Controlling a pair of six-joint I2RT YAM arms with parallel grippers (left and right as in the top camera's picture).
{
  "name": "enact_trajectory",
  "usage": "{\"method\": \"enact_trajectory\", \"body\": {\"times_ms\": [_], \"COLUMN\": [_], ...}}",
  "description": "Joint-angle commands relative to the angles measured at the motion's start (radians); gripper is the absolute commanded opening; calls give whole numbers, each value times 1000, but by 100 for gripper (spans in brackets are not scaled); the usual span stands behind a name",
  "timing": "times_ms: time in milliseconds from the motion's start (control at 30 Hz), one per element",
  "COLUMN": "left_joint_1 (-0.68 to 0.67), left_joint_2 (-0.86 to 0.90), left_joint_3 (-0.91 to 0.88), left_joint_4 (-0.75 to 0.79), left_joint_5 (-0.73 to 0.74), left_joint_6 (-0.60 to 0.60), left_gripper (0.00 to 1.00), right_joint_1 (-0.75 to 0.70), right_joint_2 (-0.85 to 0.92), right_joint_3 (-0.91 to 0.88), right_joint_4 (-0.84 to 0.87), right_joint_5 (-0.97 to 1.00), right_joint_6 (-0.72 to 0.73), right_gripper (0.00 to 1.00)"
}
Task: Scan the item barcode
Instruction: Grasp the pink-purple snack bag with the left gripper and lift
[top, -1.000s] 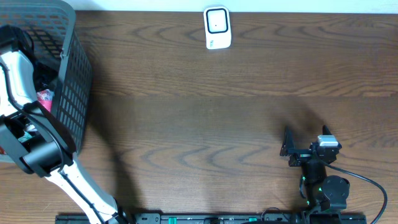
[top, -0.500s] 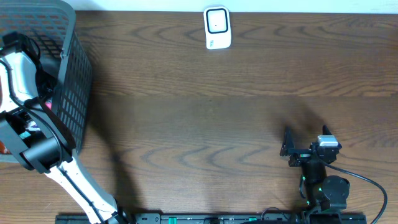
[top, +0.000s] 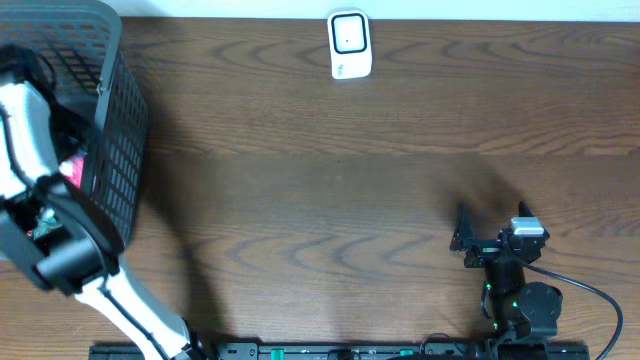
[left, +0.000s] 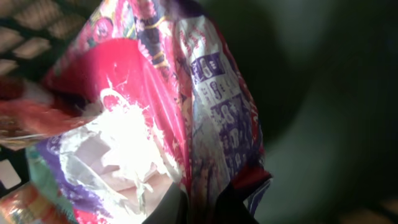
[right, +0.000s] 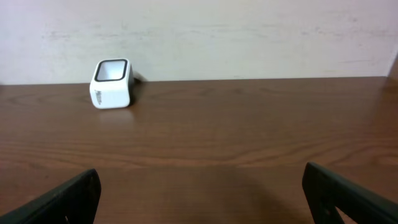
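My left gripper should rise out of the basket (top: 110, 60) next and cross to the tabletop on the scanner's near side to release the packet, since that wood is bare.
A crinkly pink, purple and white snack packet (left: 186, 106) fills the left wrist view. My left gripper (left: 208, 208) is shut on its lower edge, with foil pinched between the two dark fingers. From overhead, the left arm (top: 25, 130) reaches down into the grey mesh basket (top: 110, 60), where a bit of pink packet (top: 72, 168) shows; the gripper itself is hidden there. No barcode shows on the packet. The white scanner (top: 349, 44) stands at the table's far edge and is also visible as the scanner (right: 112, 83) ahead of my right gripper (right: 205, 199), which is open and holds nothing.
The basket occupies the far left of the wooden table (top: 320, 180) and holds other packets (left: 25, 124). The right gripper (top: 470, 240) rests near the front right. A pale wall (right: 249, 31) rises behind the scanner.
The left gripper has closed on the packet inside the basket, and the left arm has shifted slightly. The right arm has not moved.
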Motion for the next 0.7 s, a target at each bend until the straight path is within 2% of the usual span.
{"method": "enact_trajectory", "body": {"times_ms": [0,233,367,567,667], "left_joint_1": [0,0,-7,-51,-107], "left_joint_2": [-190,-382,-466,-559,-594], "left_joint_3": [12,12,12,12,12], "left_joint_4": [49,111,116,156,158], "left_joint_5": [88,166,171,384,427], "left_joint_6": [-7,-10,-74,-89,-88], "left_gripper": [7,7,7,7,7], "right_joint_1": [-4,-4,-4,-4,-4], "right_joint_2": [-5,-5,-5,-5,-5], "right_joint_3": [-3,-3,-3,-3,-3], "right_joint_4": [-3,-3,-3,-3,-3], "right_joint_5": [2,2,2,2,2], "right_joint_6": [-15,-15,-14,-15,-15], "right_gripper": [99,99,99,99,99]}}
